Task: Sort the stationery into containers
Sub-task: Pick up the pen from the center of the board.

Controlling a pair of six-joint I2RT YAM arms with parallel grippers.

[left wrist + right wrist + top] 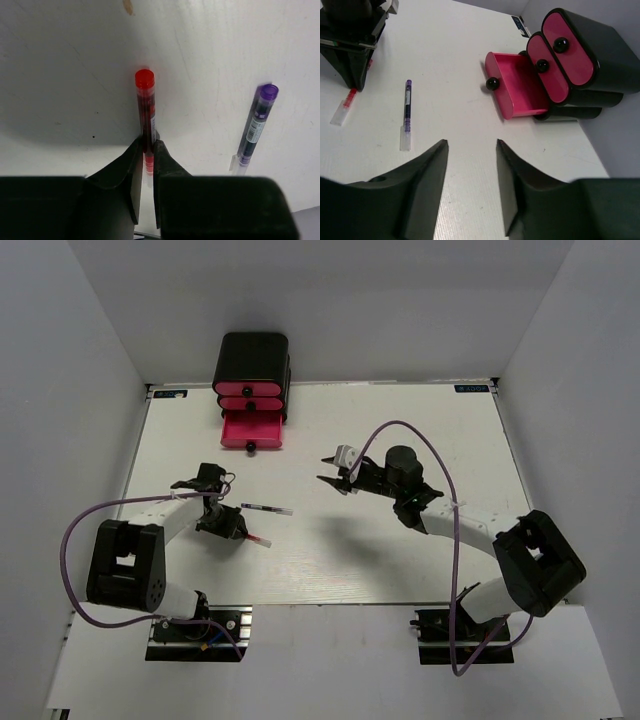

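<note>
The pink drawer (pixel 252 428) stands pulled out, so my left gripper will lift the red pen (pixel 262 540) outward over it, then lower the pen and release it inside.
A red pen (pixel 145 107) lies on the white table, and my left gripper (pixel 148 145) is shut on its lower half, one finger pressed to each side. From above, this pen (pixel 262 540) pokes out to the right of the left gripper (pixel 226 525). A purple pen (pixel 257 122) lies loose beside it, also seen from above as the purple pen (pixel 266 507). My right gripper (pixel 471 145) hangs open over bare table with nothing between its fingers. The black cabinet (pixel 252 358) stands at the back, its bottom pink drawer (pixel 517 92) pulled out and its upper two shut.
The right wrist view shows the purple pen (pixel 407 107) and the red pen (pixel 344 106) to the left of the open drawer, under the left arm (pixel 350 45). White walls close in the table on three sides. Each arm trails a purple cable (pixel 420 435).
</note>
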